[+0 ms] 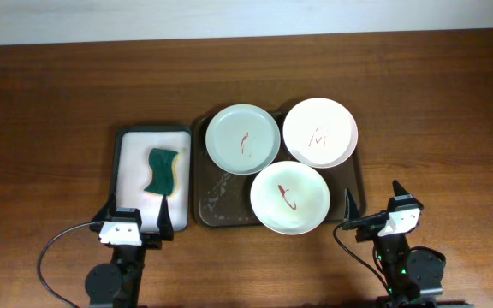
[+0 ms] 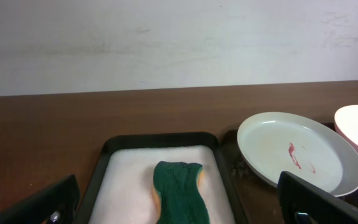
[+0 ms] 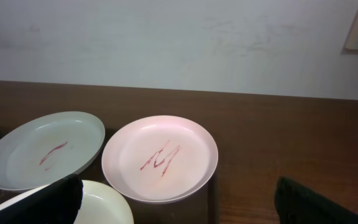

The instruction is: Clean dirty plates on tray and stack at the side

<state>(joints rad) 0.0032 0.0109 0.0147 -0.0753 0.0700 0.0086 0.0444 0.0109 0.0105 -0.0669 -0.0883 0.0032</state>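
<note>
The green sponge lies outward from the left gripper, so the robot will next bring that gripper's open fingers out there, tip them down and lower them astride its narrow middle [image 1: 161, 171] [image 2: 179, 191].
Three plates with red scribbles sit on the dark brown tray [image 1: 216, 202]: pale green [image 1: 243, 139] at back left, pinkish white [image 1: 319, 133] at back right, white [image 1: 290, 198] at front. My left gripper [image 1: 137, 217] is open and empty at the near end of the small sponge tray. My right gripper [image 1: 373, 200] is open and empty just off the brown tray's front right corner. The left wrist view shows the left gripper [image 2: 182, 210] and the pale green plate [image 2: 300, 152]. The right wrist view shows the right gripper [image 3: 179, 208] and the pale green [image 3: 42, 149], pinkish [image 3: 160, 155] and white [image 3: 101, 205] plates.
A smaller dark tray with white lining [image 1: 131, 167] stands left of the brown tray and holds a green sponge [image 1: 163, 170], which also shows in the left wrist view [image 2: 179, 190]. Bare wooden table [image 1: 435, 128] lies to the right and behind. A pale wall stands at the back.
</note>
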